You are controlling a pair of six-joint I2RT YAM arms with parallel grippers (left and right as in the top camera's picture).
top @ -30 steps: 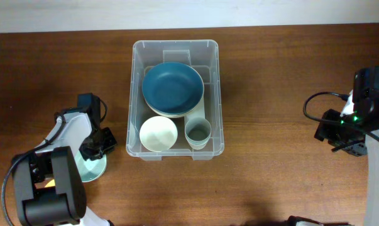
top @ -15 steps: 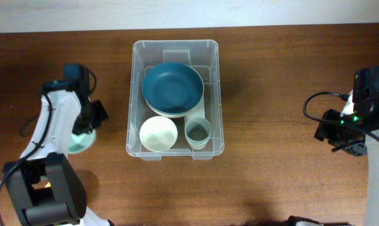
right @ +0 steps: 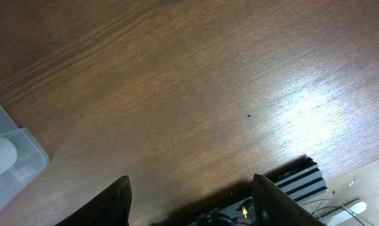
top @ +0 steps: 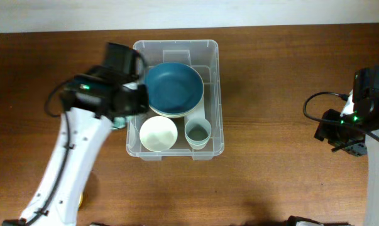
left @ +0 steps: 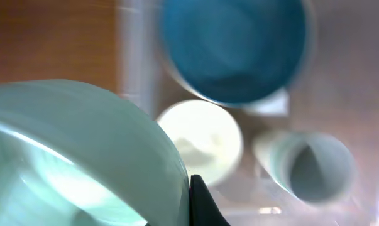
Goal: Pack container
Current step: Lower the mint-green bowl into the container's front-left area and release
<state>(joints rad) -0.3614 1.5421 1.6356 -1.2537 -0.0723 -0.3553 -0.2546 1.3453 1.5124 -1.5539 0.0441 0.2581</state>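
Note:
I should move my left gripper to the right in the overhead view and down to release its mint-green bowl. The cream bowl (top: pixel 158 134) (left: pixel 205 141) is below the gripper on that side.
The clear plastic container (top: pixel 218 94) stands at the table's middle. It holds a dark blue bowl (top: pixel 173 88), a cream bowl (top: pixel 158 134) and a grey-green cup (top: pixel 197 132). My left gripper (top: pixel 123 103) is at the container's left wall, shut on the rim of a mint-green bowl (top: pixel 118 118). In the left wrist view the mint-green bowl (left: pixel 70 157) fills the lower left beside my finger (left: pixel 198 204), above the blue bowl (left: pixel 233 50), cream bowl (left: pixel 205 141) and cup (left: pixel 308 166). My right gripper (right: pixel 192 201) is open and empty over bare wood.
The right arm (top: pixel 359 119) stays at the table's far right edge, well away from the container. A corner of the container (right: pixel 13 157) shows at the left of the right wrist view. A striped part with wires shows at the bottom edge of the right wrist view.
My left gripper has lifted the mint-green bowl off the table at the left and carried it right and up to the container's left wall. The right arm has not moved.

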